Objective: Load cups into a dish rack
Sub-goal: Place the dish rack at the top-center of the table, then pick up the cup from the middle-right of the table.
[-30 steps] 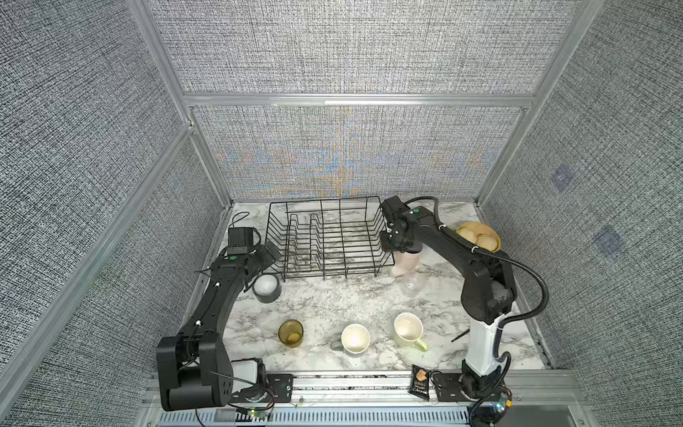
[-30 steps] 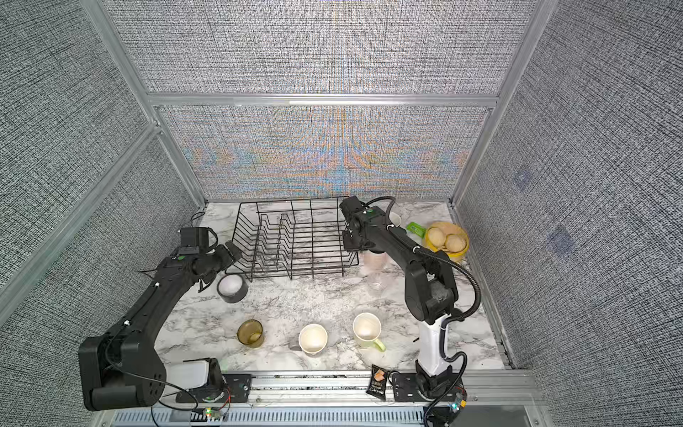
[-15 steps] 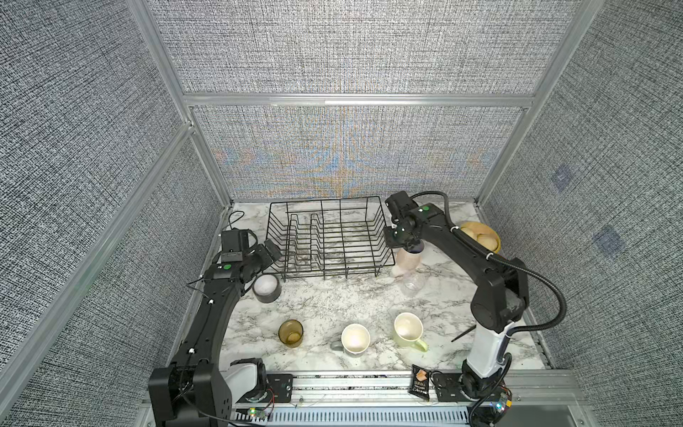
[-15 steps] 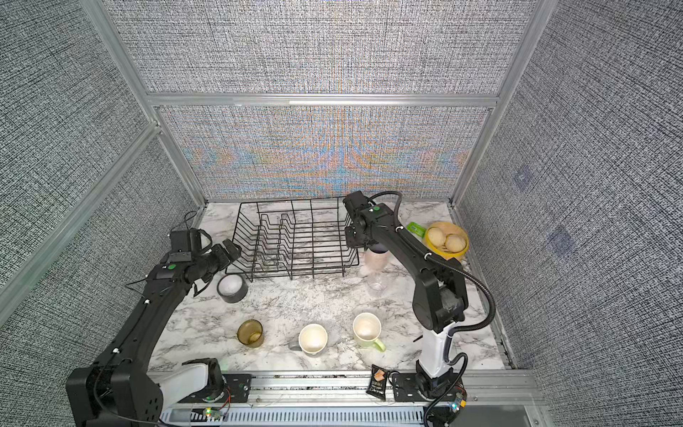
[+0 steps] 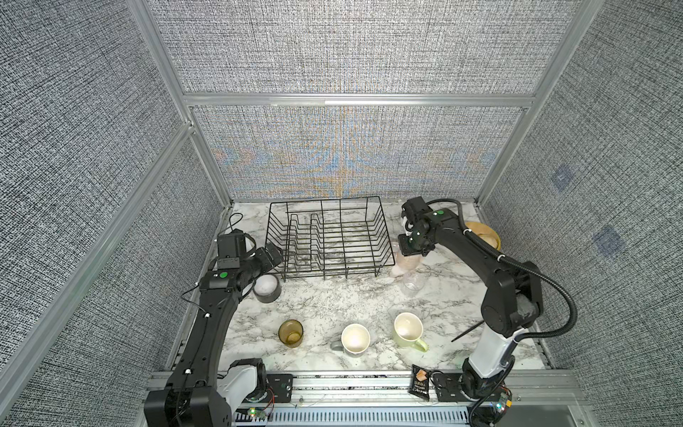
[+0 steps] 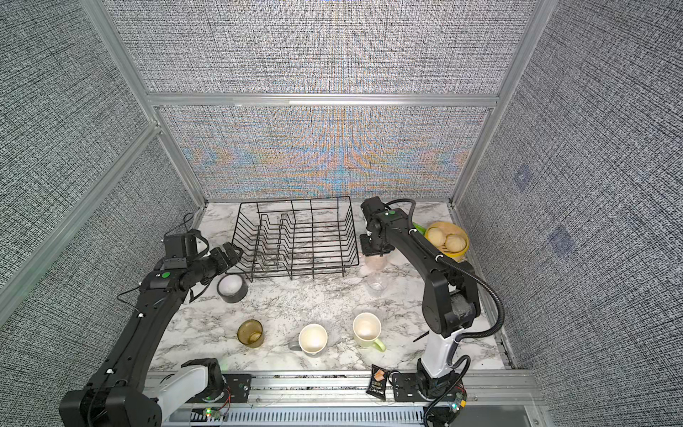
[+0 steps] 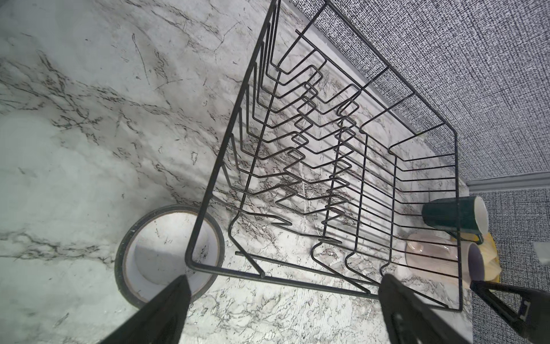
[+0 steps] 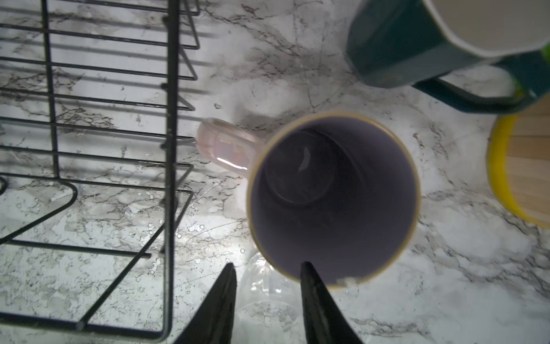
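The right gripper moves down over the near rim point(image 8: 277, 269) of the pink mug point(image 8: 333, 196) next, one finger inside, and closes on that side. The mug stands upright, top open.
The black wire dish rack point(image 5: 325, 275) point(image 6: 295, 276) stands empty at the back. The tall pale pink mug point(image 5: 406, 263) point(image 8: 333, 196) stands upright by its right side, with the small clear glass point(image 5: 413, 285) just in front. My right gripper point(image 5: 410, 252) point(image 8: 266, 266) hovers over the pink mug's rim, jaws open, one fingertip over the mouth and one outside. The dark teal mug point(image 8: 398, 44) point(image 7: 455, 216) lies behind it. The amber tumbler point(image 5: 291, 332), grey mug point(image 5: 354, 339) and pale green mug point(image 5: 407, 330) stand near the front. My left gripper point(image 5: 275, 255) point(image 7: 284, 283) is wide open at the rack's front left corner.
A roll of tape point(image 5: 266, 290) lies under the left gripper. The yellow bowl with bread rolls point(image 6: 447, 240) sits at the back right, beside the right arm. A black stick point(image 5: 467, 331) and a dark packet point(image 5: 419, 382) lie at the front right.
My right gripper has shifted right from the rack's edge to above the pink mug, and its jaws have spread. The left arm has straightened; its gripper stays by the rack corner.
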You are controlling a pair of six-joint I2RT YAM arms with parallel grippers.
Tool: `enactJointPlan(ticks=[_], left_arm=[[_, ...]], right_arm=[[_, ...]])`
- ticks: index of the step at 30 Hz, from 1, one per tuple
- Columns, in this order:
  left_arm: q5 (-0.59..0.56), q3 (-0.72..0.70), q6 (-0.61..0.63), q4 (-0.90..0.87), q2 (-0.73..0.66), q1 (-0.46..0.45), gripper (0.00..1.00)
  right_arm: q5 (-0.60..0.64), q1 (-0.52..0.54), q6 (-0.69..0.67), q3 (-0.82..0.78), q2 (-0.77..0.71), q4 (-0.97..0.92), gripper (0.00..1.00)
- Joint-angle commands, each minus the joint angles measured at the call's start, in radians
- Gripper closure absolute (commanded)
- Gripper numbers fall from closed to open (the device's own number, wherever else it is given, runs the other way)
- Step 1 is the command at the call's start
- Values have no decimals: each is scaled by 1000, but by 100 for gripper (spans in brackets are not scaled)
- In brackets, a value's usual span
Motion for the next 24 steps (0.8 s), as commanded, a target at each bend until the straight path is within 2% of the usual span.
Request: enactJointPlan(ticks=[1, 9, 14, 21, 24], left_arm=[[19, -4, 13, 18, 6, 0, 1], [46, -16, 27, 10, 18, 0, 1], [59, -1, 39, -20, 8, 1, 1], [52, 10, 51, -28, -7, 0, 1], [70, -9, 28, 12, -13, 0, 1]], right_arm=[[-57, -2, -77, 44, 38, -32, 61], [-42, -9, -85, 97, 138, -76, 62], [-46, -12, -77, 39, 120, -84, 67], [-12, -15, -76, -16, 112, -83, 70], [1, -15, -71, -9, 115, -77, 75]])
